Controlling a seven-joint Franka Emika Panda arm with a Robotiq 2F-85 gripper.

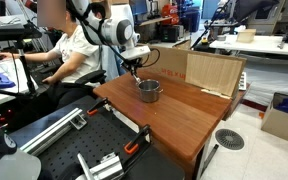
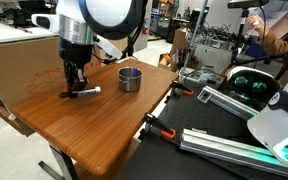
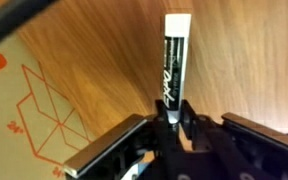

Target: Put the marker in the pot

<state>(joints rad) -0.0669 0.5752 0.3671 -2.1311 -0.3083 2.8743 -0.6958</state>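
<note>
The gripper lifts the marker and carries it across over the silver pot's open top (image 2: 130,72) next to release it. The marker is held low beside the upright pot.
The marker (image 3: 174,60) has a black body and a white cap. It lies low on the wooden table (image 2: 104,125), and its white end sticks out to the right of the fingers in an exterior view (image 2: 88,91). My gripper (image 3: 174,115) is shut on the marker's black end; it shows in both exterior views (image 2: 74,86) (image 1: 134,73). The small silver pot (image 2: 130,79) stands upright on the table a short way from the gripper, also in an exterior view (image 1: 149,90). The pot is out of the wrist view.
A large cardboard box (image 1: 210,71) (image 2: 14,65) stands along one table edge, close to the gripper, and its printed side shows in the wrist view (image 3: 34,110). A person (image 1: 74,45) sits behind the table. Metal rails with orange clamps (image 2: 174,128) lie beside the table.
</note>
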